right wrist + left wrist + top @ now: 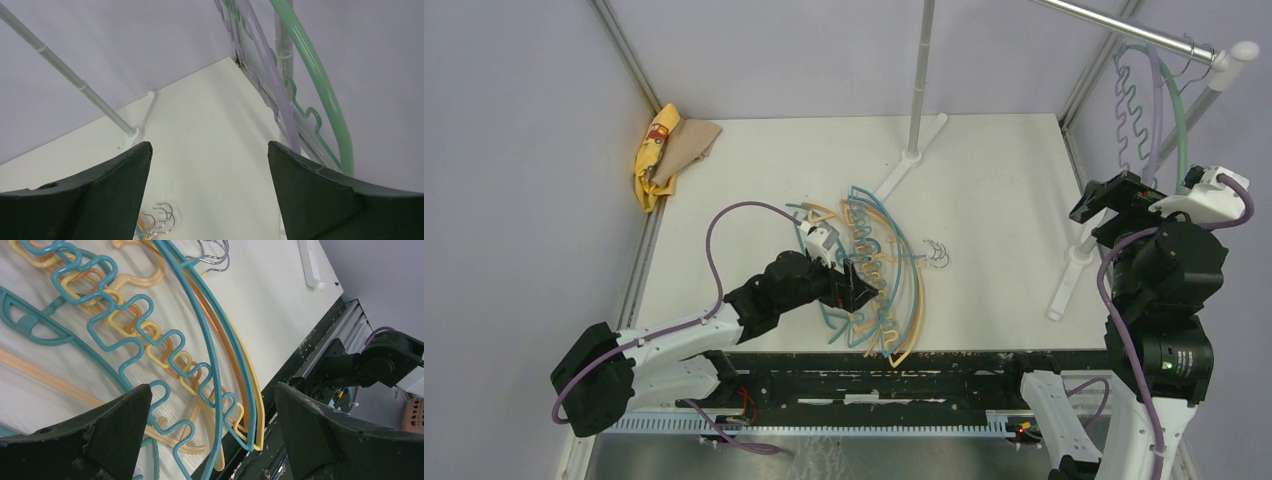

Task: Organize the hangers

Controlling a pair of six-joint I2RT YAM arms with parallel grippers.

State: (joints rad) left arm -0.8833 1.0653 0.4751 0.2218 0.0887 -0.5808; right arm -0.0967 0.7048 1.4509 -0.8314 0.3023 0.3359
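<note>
A teal hanger's smooth bar lies on top. My left gripper should move down and to the right in the top view, onto that bar (900, 266) (197, 299) next to the hanger's hook.
A pile of teal and tan-orange hangers (879, 250) lies on the white table (994, 180) near its front edge, their metal hooks (937, 255) pointing right. My left gripper (862, 288) is open just above the pile. In the left wrist view its jaws stand wide apart (212, 390) over a wavy teal hanger (150, 340) and tan ones, holding nothing. Lilac (1156, 100) and pale green (1181, 120) hangers hang from the rail (1124, 25) at the far right. My right gripper (1096, 215) is open and empty, raised beside them. The lilac hanger (270, 75) and the green one (320, 85) show past its right finger.
The rack's white post (919, 80) and foot stand at the back middle, and a second post (1074, 265) at the right. A yellow-and-tan cloth (664, 150) lies at the back left corner. A black rail (924, 365) runs along the table's near edge.
</note>
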